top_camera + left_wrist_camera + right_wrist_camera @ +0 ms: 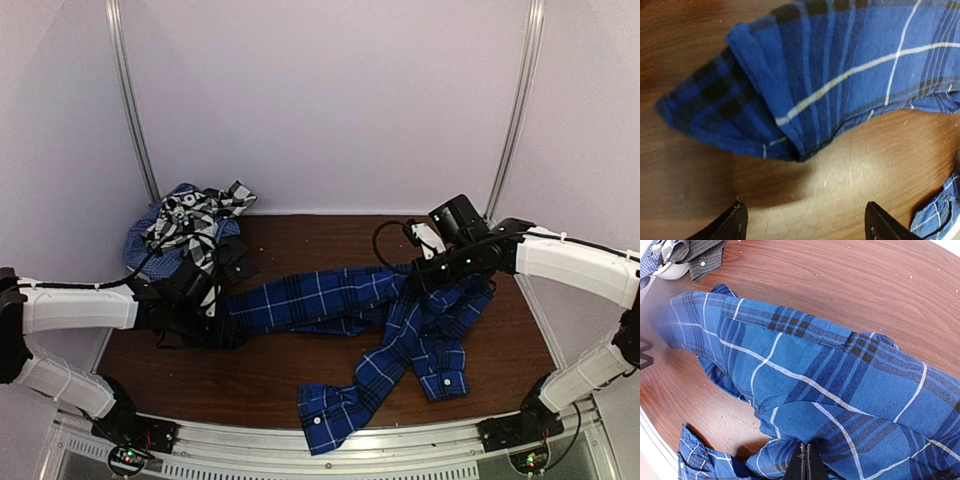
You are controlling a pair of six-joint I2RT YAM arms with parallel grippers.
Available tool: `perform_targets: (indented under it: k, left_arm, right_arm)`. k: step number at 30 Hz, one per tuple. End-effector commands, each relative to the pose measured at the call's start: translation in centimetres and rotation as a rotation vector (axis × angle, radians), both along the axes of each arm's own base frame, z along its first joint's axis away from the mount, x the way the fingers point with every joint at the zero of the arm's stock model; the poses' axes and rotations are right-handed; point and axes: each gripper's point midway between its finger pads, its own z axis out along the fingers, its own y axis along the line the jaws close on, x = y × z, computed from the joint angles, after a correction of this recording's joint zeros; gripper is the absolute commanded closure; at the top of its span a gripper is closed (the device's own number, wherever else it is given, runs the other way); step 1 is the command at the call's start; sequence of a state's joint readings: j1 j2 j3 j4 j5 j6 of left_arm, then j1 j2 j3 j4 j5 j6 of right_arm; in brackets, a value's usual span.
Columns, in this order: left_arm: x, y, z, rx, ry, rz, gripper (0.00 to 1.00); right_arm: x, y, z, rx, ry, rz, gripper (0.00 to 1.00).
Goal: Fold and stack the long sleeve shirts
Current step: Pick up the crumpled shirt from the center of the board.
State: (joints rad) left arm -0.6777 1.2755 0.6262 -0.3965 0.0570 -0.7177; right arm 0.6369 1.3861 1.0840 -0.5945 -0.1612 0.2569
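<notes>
I should next move my left gripper to the right in the top view onto the plaid shirt's folded near corner (pixel 244 331) (pixel 799 148), because that corner is just beyond the gripper's open fingers.
The royal-blue plaid shirt (pixel 330 300) lies stretched across the brown table, one sleeve trailing to the front edge (pixel 330 412). My right gripper (pixel 428 274) is at the shirt's right end; in the right wrist view its fingers (pixel 807 465) are pressed together, pinching a fold of the blue plaid cloth (pixel 840 390). My left gripper (pixel 212 305) is at the shirt's left end. In the left wrist view it (pixel 805 225) is open and empty just above the table, and the shirt's folded edge (pixel 800 100) lies in front of the fingertips, not between them.
A heap of other shirts (pixel 185 232), black-and-white plaid on pale-blue check, sits at the back left by the wall. A dark pinstripe shirt (pixel 700 252) shows at the top left of the right wrist view. A metal rail (pixel 320 440) runs along the table's near edge.
</notes>
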Motion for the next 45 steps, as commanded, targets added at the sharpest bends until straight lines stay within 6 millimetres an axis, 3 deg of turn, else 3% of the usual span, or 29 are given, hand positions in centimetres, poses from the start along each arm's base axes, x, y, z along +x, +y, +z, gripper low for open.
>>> perform_targets:
  k: [1,8,16,21,25,27,31,38,41,42,45]
  left_arm:
    - [3.0,-2.3,0.5,-0.109,-0.074,-0.016,0.19]
    - [5.1,-2.4,-0.7,-0.085,-0.079,-0.025,0.28]
    - [6.3,-3.3,-1.0,-0.123,-0.141,-0.071,0.48]
    - [6.8,-4.0,-0.7,-0.149,-0.173,-0.098,0.66]
    - [6.9,-4.5,0.5,-0.178,-0.199,-0.117,0.91]
    - [6.8,-4.9,1.7,-0.202,-0.209,-0.13,1.0]
    - [6.1,-5.2,4.9,-0.225,-0.186,-0.158,1.0]
    - [5.4,-6.2,14.1,-0.318,-0.251,-0.219,1.0]
    - [5.8,-6.9,17.1,-0.36,-0.291,-0.238,1.0]
    - [5.9,-7.1,17.8,-0.372,-0.302,-0.241,1.0]
    - [6.6,-7.7,20.3,-0.415,-0.343,-0.235,1.0]
  right_arm:
    - [0.5,0.5,1.1,0.021,-0.017,0.021,1.0]
    - [0.1,0.6,1.0,0.03,-0.006,0.036,1.0]
    - [-0.1,0.7,1.0,0.041,0.004,0.035,1.0]
    - [-0.2,0.3,0.8,0.022,0.01,0.023,1.0]
    - [-0.4,0.1,0.2,0.014,0.021,0.019,1.0]
    - [-0.5,-0.2,-0.1,0.008,0.023,0.011,1.0]
    - [-0.9,-1.1,-0.4,-0.022,0.028,-0.009,1.0]
    - [-2.4,-2.3,-1.5,-0.056,0.057,-0.011,1.0]
    - [-3.3,-2.3,-2.2,-0.05,0.082,0.011,1.0]
    - [-3.6,-2.2,-2.3,-0.041,0.089,0.021,0.98]
    - [-4.4,-2.0,-1.7,-0.007,0.08,0.039,0.8]
